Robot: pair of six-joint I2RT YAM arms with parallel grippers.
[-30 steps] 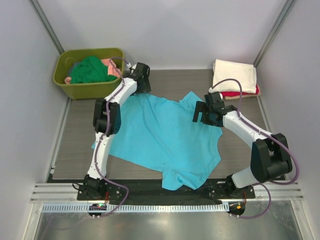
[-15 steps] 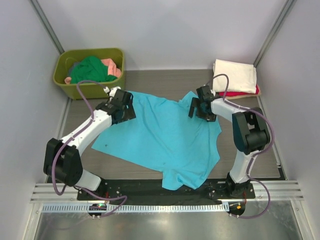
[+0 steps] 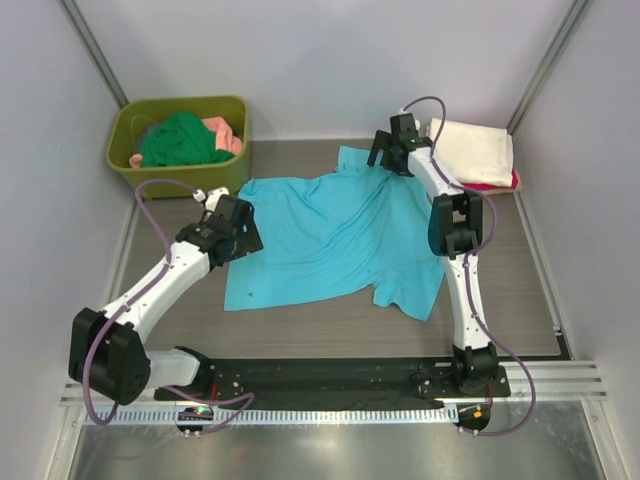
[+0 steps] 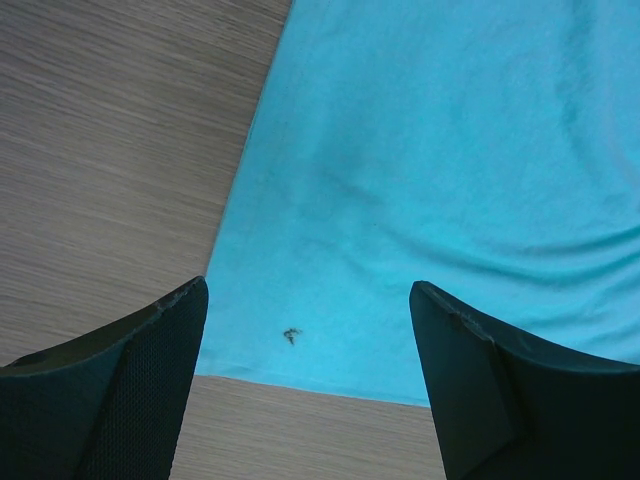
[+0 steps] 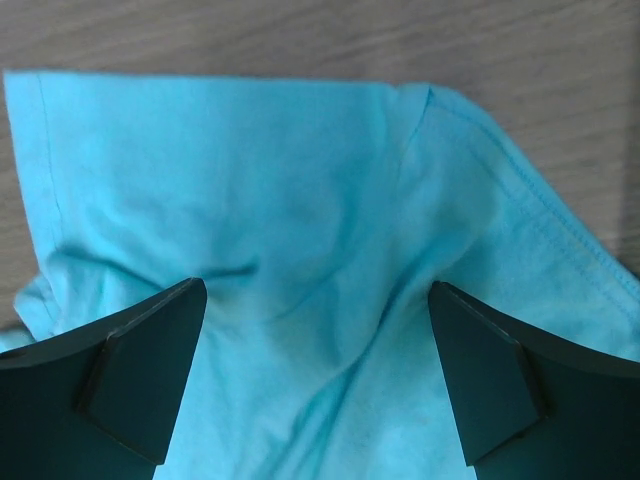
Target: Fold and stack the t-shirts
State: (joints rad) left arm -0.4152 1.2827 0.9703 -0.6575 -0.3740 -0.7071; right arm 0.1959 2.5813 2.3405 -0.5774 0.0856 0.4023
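My right gripper should next move back and down onto that sleeve's near corner [image 3: 422, 313], because the near sleeve is far from it.
The turquoise-blue t-shirt [image 3: 330, 235] lies spread, slightly wrinkled, across the middle of the table. My left gripper [image 3: 236, 232] hovers over its left edge, open and empty. The left wrist view shows the shirt [image 4: 440, 170] with its hem corner and a small dark speck [image 4: 291, 335] between the spread fingers of my left gripper [image 4: 310, 385]. My right gripper [image 3: 392, 152] is stretched to the shirt's far right corner. It is open and empty [image 5: 315, 390] just above wrinkled sleeve cloth [image 5: 300, 230].
An olive-green tub [image 3: 128, 172] stands at the far left, holding a dark green shirt [image 3: 180, 140] and a salmon-pink one [image 3: 230, 136]. A folded cream-white shirt [image 3: 472, 150] lies on a red one [image 3: 492, 186] at the far right, beside my right gripper.
The turquoise shirt has been dragged away from the near edge toward the far side. My right gripper moved far with it. My left gripper drew back to the left.
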